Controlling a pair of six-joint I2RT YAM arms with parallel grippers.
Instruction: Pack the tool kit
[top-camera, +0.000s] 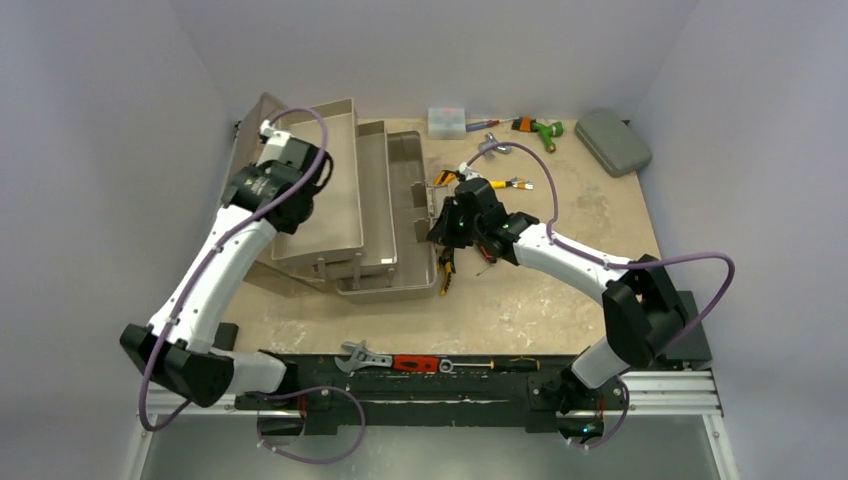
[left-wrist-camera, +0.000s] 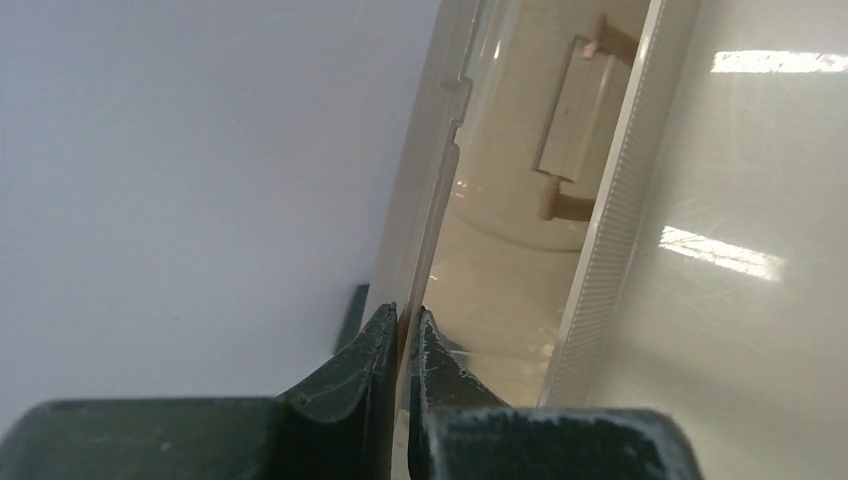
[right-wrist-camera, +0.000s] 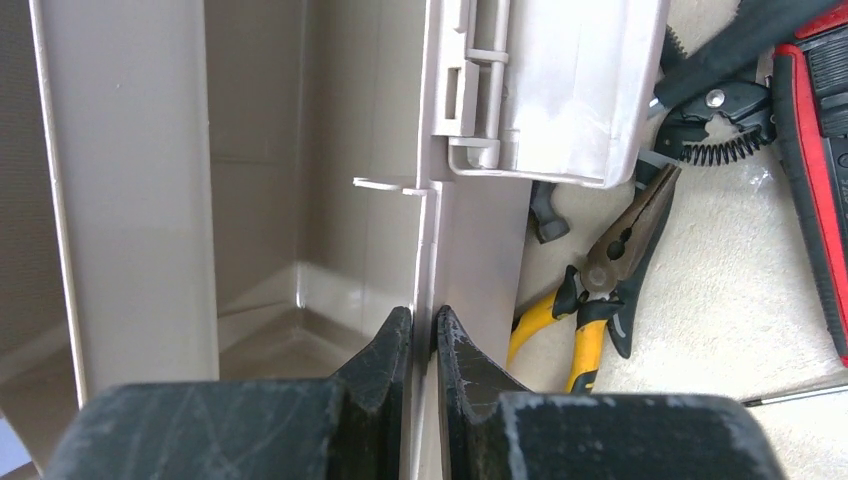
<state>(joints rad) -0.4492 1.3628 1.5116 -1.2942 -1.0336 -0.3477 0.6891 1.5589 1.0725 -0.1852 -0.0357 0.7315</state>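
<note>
The smoky lid still stands tilted beside the trays, so the robot's left gripper will next lower toward the white wall, to the left in the top view.
The tan toolbox lies opened out at the table's left, its trays fanned. My left gripper is at its far left corner, shut on the thin edge of the smoky lid; the pink handle shows through the lid. My right gripper is shut on the upright right wall of the rightmost tray. Yellow-handled pliers lie on the table just outside that wall. A red-handled tool and a black spring-jawed tool lie beyond them.
A small clear box, a green-and-orange tool and a flat grey case lie along the back edge. A wrench and a black-handled screwdriver rest on the black rail at the near edge. White walls close in on both sides.
</note>
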